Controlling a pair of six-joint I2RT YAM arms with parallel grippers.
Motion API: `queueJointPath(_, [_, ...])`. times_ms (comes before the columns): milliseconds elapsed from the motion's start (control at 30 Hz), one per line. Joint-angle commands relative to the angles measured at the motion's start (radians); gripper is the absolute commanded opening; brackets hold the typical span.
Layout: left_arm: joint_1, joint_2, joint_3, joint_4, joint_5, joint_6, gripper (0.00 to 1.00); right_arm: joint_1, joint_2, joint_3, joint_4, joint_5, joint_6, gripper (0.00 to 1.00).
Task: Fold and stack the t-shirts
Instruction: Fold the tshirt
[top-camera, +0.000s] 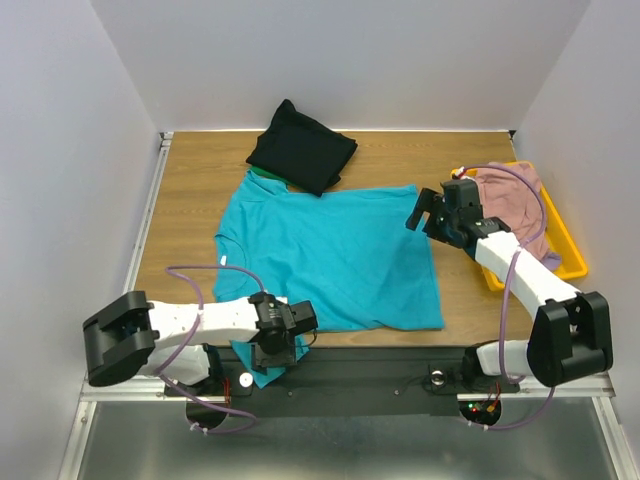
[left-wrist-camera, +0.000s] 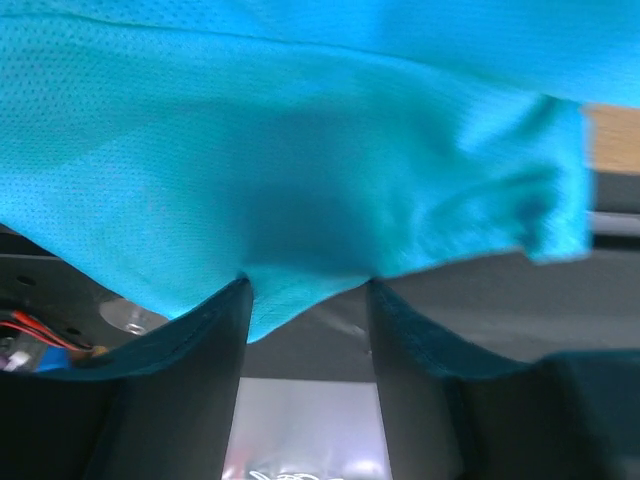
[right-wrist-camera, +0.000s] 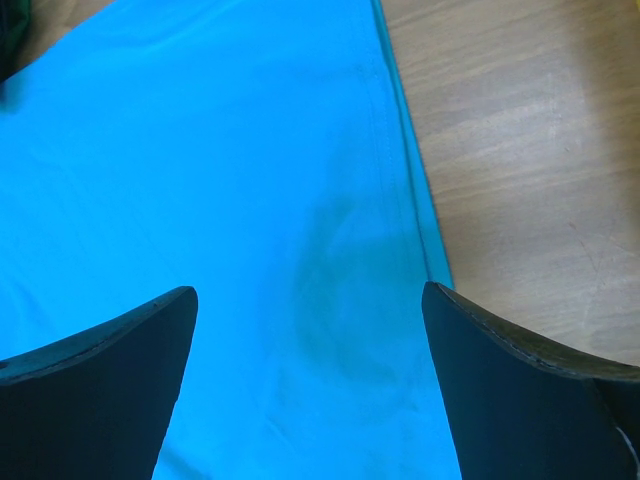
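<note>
The hem's near corner (top-camera: 438, 323) is lying flat beside bare wood, so I will pull my right gripper back from the far end and lower it onto that corner.
The teal t-shirt (top-camera: 330, 255) lies spread flat on the wooden table, its near-left sleeve hanging over the front edge. My left gripper (top-camera: 275, 350) is at that sleeve. In the left wrist view its jaws stand apart, and a fold of the teal t-shirt (left-wrist-camera: 300, 150) droops between the fingertips of the left gripper (left-wrist-camera: 308, 290). My right gripper (top-camera: 418, 215) hovers open over the shirt's far right corner. In the right wrist view the teal t-shirt (right-wrist-camera: 200, 150) and its hem lie below the right gripper (right-wrist-camera: 310, 295). A folded black t-shirt (top-camera: 300, 150) lies at the back on a green one (top-camera: 265, 177).
A yellow tray (top-camera: 570, 250) at the right edge holds a crumpled dusty pink t-shirt (top-camera: 515, 205). Bare wood (right-wrist-camera: 520, 150) lies right of the teal hem. White walls close in the table on three sides, and a dark rail runs along the front edge.
</note>
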Motion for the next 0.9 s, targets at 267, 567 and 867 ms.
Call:
queueJointPath(267, [-0.074,0.137,0.033,-0.051,-0.044,-0.011,0.05,-0.004,-0.210,-0.106,-0.063,0.026,0.107,1.00])
queueJointPath(567, [-0.079,0.062,0.034,-0.054,-0.076,-0.065,0.00,0.002,-0.436,-0.270,-0.405,-0.024,0.228,1.00])
queueJointPath(867, [-0.079,0.058,0.105,-0.137,-0.199,-0.151,0.00,0.002,-0.566,-0.367,-0.551,-0.131,0.342,1.00])
